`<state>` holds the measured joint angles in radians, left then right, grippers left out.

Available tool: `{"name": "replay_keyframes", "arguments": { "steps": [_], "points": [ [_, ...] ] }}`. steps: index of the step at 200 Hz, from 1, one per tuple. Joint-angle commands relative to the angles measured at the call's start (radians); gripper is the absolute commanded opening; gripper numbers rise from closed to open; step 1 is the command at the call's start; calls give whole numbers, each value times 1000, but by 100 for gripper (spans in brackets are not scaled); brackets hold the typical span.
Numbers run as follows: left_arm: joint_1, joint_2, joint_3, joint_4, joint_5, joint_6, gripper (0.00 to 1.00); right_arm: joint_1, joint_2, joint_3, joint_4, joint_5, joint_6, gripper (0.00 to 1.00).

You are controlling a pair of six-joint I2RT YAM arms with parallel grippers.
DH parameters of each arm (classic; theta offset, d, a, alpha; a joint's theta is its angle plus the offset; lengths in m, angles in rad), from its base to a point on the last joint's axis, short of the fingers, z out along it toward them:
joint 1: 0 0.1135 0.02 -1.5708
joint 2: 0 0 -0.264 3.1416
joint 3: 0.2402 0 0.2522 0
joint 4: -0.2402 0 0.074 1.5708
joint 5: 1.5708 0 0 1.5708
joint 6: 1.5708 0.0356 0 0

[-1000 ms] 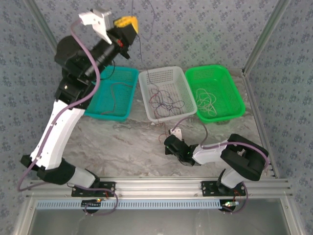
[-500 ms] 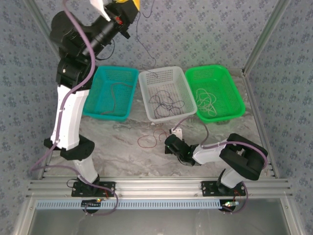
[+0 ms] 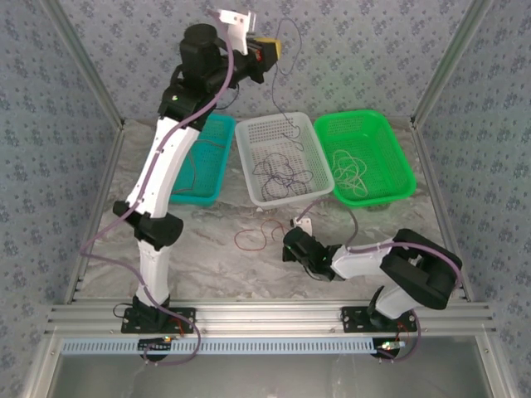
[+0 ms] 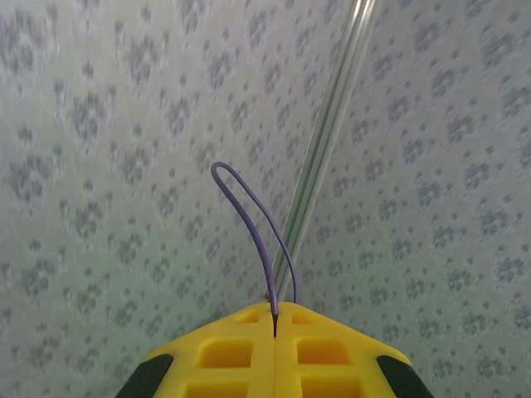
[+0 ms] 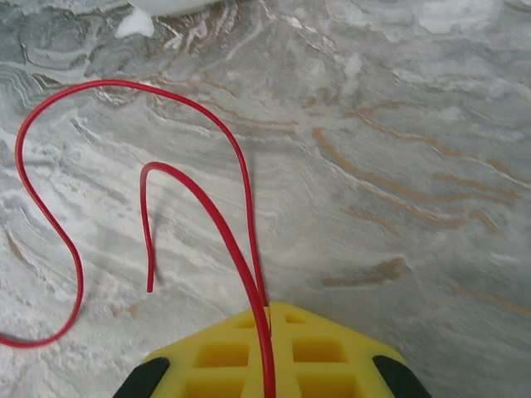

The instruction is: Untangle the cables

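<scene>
The thin purple cable's hanging part already trails inside the white basket (image 3: 249,133) below my left gripper. I should next lower my left gripper toward the basket and release the cable there.
My left gripper (image 3: 272,48) is raised high above the baskets, shut on a thin purple cable (image 3: 284,104). That cable loops past the jaws (image 4: 249,220) and hangs down into the white basket (image 3: 249,133), where a tangle of dark cables (image 3: 278,176) lies. In the left wrist view the yellow left gripper (image 4: 275,319) pinches the cable between closed jaws. My right gripper (image 3: 288,242) is low on the table, shut on a red cable (image 3: 247,240). In the right wrist view the red cable (image 5: 199,124) curls across the marble in front of the right gripper (image 5: 267,319).
A teal basket (image 3: 217,124) at the left holds a red cable (image 3: 199,153). A green basket (image 3: 390,141) at the right holds pale cables (image 3: 353,170). Patterned walls and metal corner posts (image 3: 444,62) enclose the marble table (image 3: 207,265).
My left arm has swung from the far left to above the white basket, carrying the purple cable. The right arm has hardly moved and keeps its grip on the red cable.
</scene>
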<state>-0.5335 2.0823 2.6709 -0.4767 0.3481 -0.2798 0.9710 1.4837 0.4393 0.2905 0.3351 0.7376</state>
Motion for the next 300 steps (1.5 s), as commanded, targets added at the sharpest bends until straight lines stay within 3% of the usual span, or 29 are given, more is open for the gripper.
{"name": "replay_keyframes", "arguments": {
  "steps": [1,67,89,107,121,141,153,168,206,233,257,300],
  "points": [
    [15,47,-22,-64,-20,-31,0,8,-44,-48,-259,-12,7,0],
    [58,61,-343,26,-55,-115,0,17,-340,-17,-450,20,-66,0],
    [59,60,-402,42,-59,-125,11,10,-438,0,-499,-2,-99,0],
    [58,65,-424,30,-63,-124,30,1,-495,26,-551,-21,-137,0],
    [58,62,-443,23,-64,-120,54,-5,-520,52,-590,-40,-159,0],
    [55,46,-478,14,-72,-106,78,-26,-545,99,-644,-86,-191,0],
    [49,17,-519,26,-84,-84,90,-42,-556,126,-676,-106,-204,0],
    [36,-47,-607,77,-101,-51,99,-70,-569,149,-703,-146,-224,0],
    [-20,-275,-960,311,-96,79,99,-155,-618,211,-760,-272,-278,0],
    [-39,-413,-1196,473,-6,106,99,-208,-666,265,-785,-356,-321,0],
    [-53,-484,-1324,514,87,112,95,-246,-683,306,-796,-457,-371,0],
    [-117,-580,-1510,551,86,105,87,-275,-685,360,-809,-496,-397,0]
  ]
}}
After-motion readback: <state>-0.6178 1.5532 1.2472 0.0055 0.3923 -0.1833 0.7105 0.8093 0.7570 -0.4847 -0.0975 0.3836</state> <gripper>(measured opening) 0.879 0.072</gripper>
